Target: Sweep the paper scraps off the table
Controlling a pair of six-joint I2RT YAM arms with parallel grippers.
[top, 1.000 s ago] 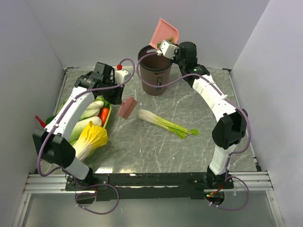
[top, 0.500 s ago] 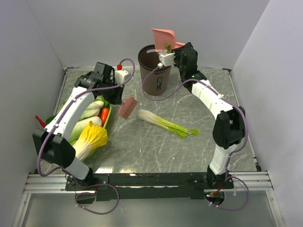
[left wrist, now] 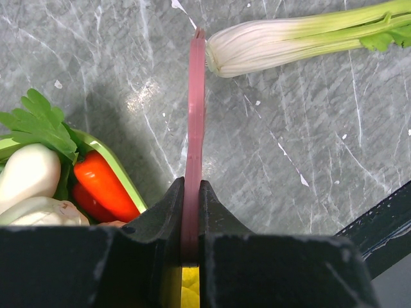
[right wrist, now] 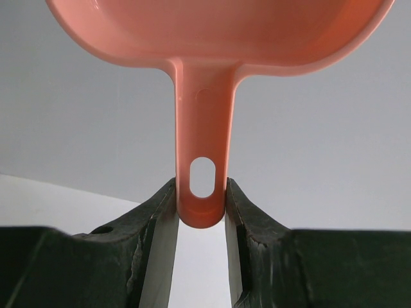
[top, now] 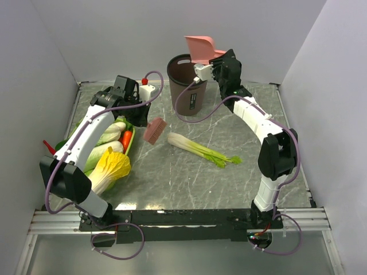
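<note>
My left gripper will next move back and down to let go of the brush (top: 155,130) on the tabletop (top: 156,171) beside the cabbage, since that spot is below it, toward my base.
My right gripper (top: 211,62) is shut on the handle of the pink dustpan (top: 200,48) and holds it raised over the rim of the brown bin (top: 187,86). In the right wrist view the fingers (right wrist: 160,212) clamp the handle (right wrist: 201,186), and the pan shows no scraps. My left gripper (top: 150,110) is shut on a pink brush (top: 155,130), held low over the table (top: 189,183) near the leek's white end. In the left wrist view the brush (left wrist: 194,115) stands edge-on between the jaws. No dark-green paper scraps show on the table.
A leek-like stalk (top: 203,150) lies across the middle of the table. A green tray (top: 131,146) at the left holds a yellow-green cabbage (top: 112,166), a red vegetable (left wrist: 99,183) and white vegetables. White walls enclose the back and sides.
The right gripper has turned the dustpan from upright to tipped over the bin. A green bit seen on the pan half a second ago is gone. The left arm has not moved.
</note>
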